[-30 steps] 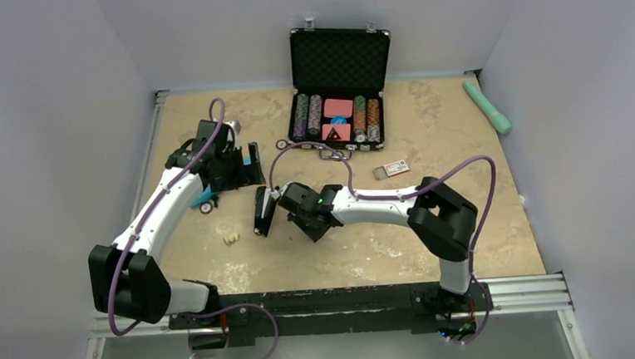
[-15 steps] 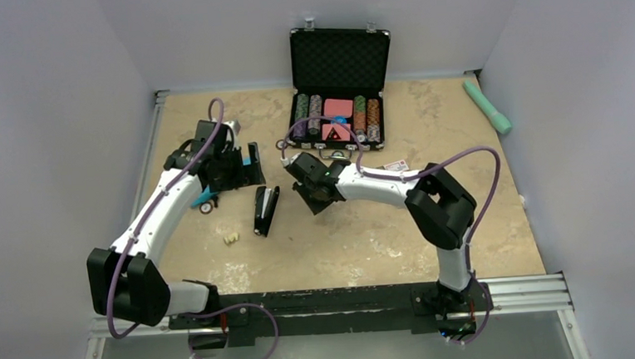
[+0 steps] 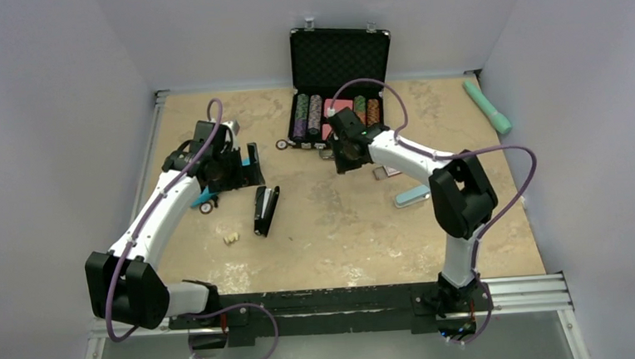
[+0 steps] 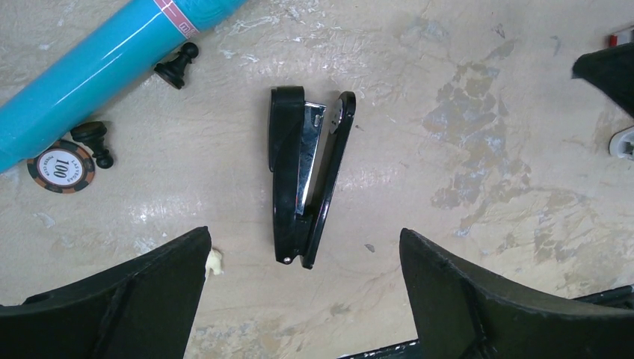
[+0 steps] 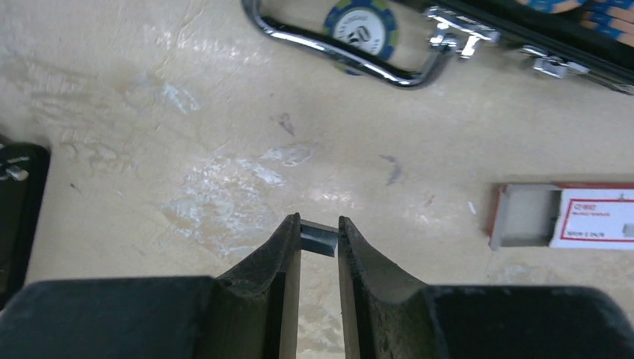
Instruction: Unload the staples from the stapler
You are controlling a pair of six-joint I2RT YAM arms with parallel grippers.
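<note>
The robot will next move its right gripper to the right in the top view, then down, and release the staples, since the staple box's open end (image 3: 381, 173) (image 5: 528, 217) lies below the gripper there.
The black stapler (image 3: 264, 209) (image 4: 303, 179) lies on the table, hinged open, with its silver magazine showing. My left gripper (image 3: 247, 174) (image 4: 303, 235) hovers over it, open wide, with a finger on either side of the stapler's near end and nothing between them. My right gripper (image 3: 344, 157) (image 5: 319, 224) is at the back, just in front of the chip case, and is shut on the staples (image 5: 319, 238), a short grey metal strip pinched crosswise between the fingertips above the table.
An open black case of poker chips (image 3: 342, 86) stands at the back. A small staple box (image 3: 390, 172) (image 5: 568, 217) and a teal stapler (image 3: 413, 195) lie right of centre. A blue tube (image 4: 97, 67), two chess pawns (image 4: 176, 66), a chip (image 4: 61, 166) and a cream lump (image 3: 231, 238) lie near the stapler.
My right arm has swung from beside the black stapler back and to the right, toward the chip case, carrying the strip. The left arm has stayed in place.
</note>
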